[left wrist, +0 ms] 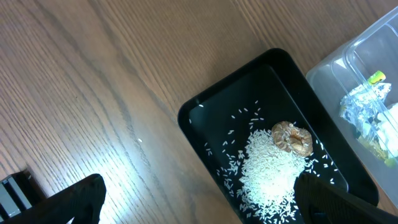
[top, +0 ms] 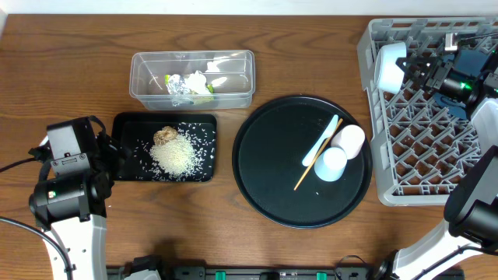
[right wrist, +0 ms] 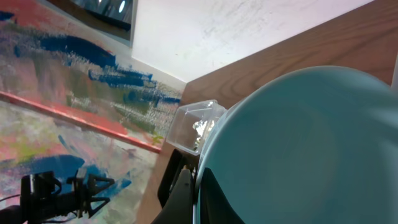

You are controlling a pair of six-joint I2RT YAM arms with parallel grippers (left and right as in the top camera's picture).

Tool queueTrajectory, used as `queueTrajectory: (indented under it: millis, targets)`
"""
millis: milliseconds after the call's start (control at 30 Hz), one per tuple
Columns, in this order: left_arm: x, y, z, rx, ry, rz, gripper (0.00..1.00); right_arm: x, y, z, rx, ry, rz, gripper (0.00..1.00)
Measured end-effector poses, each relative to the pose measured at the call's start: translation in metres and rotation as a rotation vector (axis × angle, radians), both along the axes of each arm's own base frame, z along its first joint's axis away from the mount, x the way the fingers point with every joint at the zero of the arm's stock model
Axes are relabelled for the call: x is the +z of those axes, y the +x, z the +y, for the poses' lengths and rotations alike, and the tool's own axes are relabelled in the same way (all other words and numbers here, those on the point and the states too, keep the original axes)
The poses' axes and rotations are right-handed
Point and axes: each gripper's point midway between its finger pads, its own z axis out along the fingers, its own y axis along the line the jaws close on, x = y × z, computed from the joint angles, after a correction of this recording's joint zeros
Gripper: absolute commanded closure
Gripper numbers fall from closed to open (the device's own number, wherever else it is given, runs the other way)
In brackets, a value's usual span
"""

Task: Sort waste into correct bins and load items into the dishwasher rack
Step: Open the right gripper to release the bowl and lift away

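Note:
My right gripper lowers the pale blue bowl off the rack's side toward the wires next, then releases it.
The grey dishwasher rack stands at the right. My right gripper is over its far left corner, shut on the rim of the pale blue bowl, which is tipped on edge. In the right wrist view the bowl fills the lower right, and the right gripper pinches its rim. My left gripper is open and empty, over the left edge of the shallow black tray. Rice and a brown lump lie in that tray. The clear tub holds a foil wad and a yellow-green wrapper.
A large round black tray in the middle carries two pale cups, a light blue spoon and a thin wooden stick. The left arm's body sits at the front left of the wooden table.

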Motion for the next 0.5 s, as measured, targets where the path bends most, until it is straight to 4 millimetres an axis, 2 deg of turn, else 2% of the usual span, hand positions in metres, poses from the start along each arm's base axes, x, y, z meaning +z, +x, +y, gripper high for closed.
queueTrajectory:
  millis: [100,267,500]
  targets:
    - [0.0,0.0,0.0,0.0,0.0,0.0,0.02,-0.006,0.001,-0.001,-0.001,0.006,0.015,0.99]
    - [0.0,0.0,0.0,0.0,0.0,0.001,0.02,-0.029,0.004,-0.003,0.018,0.051,0.058,0.99]
    - [0.0,0.0,0.0,0.0,0.0,0.001,0.02,-0.036,0.007,-0.022,-0.034,0.042,0.072,0.99]
